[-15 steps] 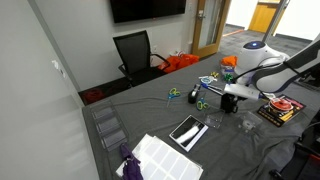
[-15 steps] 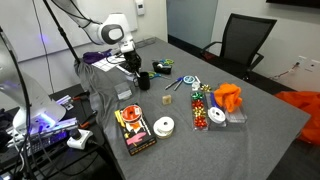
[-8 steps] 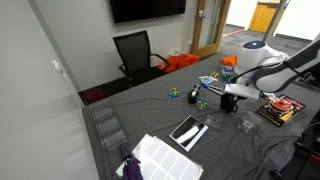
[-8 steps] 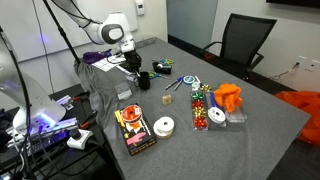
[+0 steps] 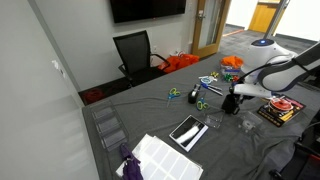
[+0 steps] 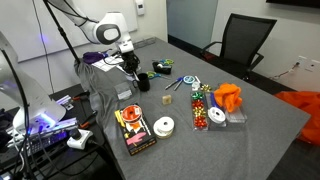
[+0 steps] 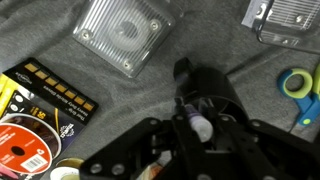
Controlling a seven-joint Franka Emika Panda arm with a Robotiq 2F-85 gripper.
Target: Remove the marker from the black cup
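My gripper will next lift up, move toward the clear container by the blue scissors and go down to release the marker, since the marker's lower part is still inside the cup (image 7: pixel 208 92).
The black cup (image 7: pixel 208 92) stands on the grey cloth directly under my gripper (image 7: pixel 203 131). A marker with a pale cap (image 7: pixel 202 126) sticks up out of its mouth. My fingers sit close against both sides of the marker and look shut on it. In both exterior views the gripper (image 6: pixel 133 67) (image 5: pixel 236 96) hangs just over the cup (image 6: pixel 143 81) near the table edge. The marker's lower part is hidden inside the cup.
Clear plastic containers (image 7: pixel 125 33) (image 7: pixel 286 22) lie beyond the cup, blue scissors (image 7: pixel 301 86) to its right. A black box (image 7: pixel 48 88) and tape rolls (image 7: pixel 22 150) lie to its left. A white tape roll (image 6: pixel 164 126), an orange cloth (image 6: pixel 228 97) and an office chair (image 6: pixel 245 40) are farther off.
The arm has shifted slightly over the cup, and the gripper has settled around the marker. The cup has not moved.
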